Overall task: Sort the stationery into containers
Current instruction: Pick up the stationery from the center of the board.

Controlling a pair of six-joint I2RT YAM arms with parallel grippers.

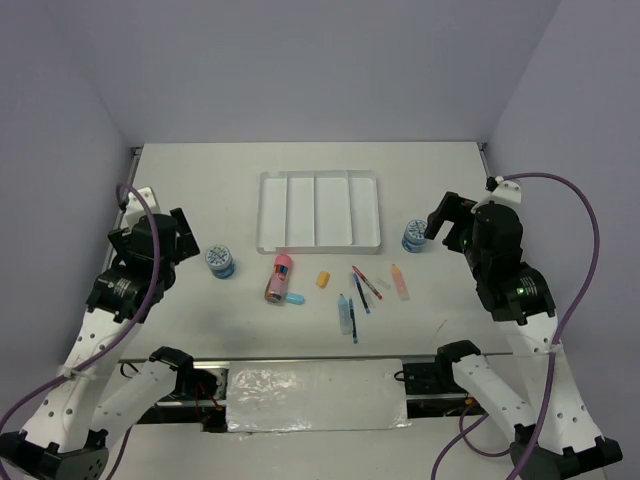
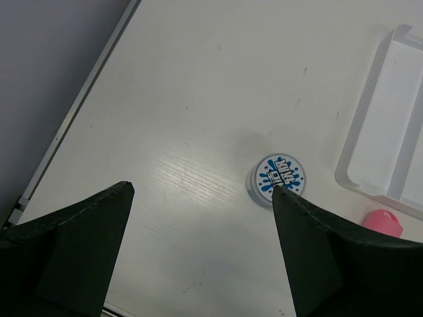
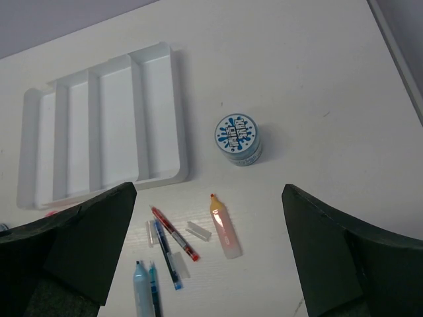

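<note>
I should move my right gripper toward the tray next and lower it around the blue jar, because the second jar (image 1: pixel 415 236) (image 3: pixel 238 139) is between the tray and my open fingers.
The clear four-compartment tray (image 1: pixel 320 243) lies at the table's middle back with nothing in it. One blue patterned jar (image 1: pixel 219 262) stands just right of my open left gripper (image 1: pixel 186 240); in the left wrist view the jar (image 2: pixel 277 178) sits by the right fingertip of the gripper (image 2: pixel 201 187). A second jar (image 1: pixel 413 236) stands just left of my open right gripper (image 1: pixel 440 222). Below the tray lie a pink cylinder (image 1: pixel 279 277), a light-blue eraser (image 1: pixel 295 298), an orange eraser (image 1: pixel 322 280), red (image 3: pixel 173 232) and blue (image 3: pixel 166 257) pens and a pink marker (image 3: pixel 225 228).
A light-blue marker (image 1: pixel 345 314) and a thin teal pen (image 1: pixel 353 322) lie near the front. Loose clear pen caps (image 3: pixel 201 230) rest among the pens. Grey walls close in the table on three sides. A foil-covered strip (image 1: pixel 315 398) runs between the arm bases.
</note>
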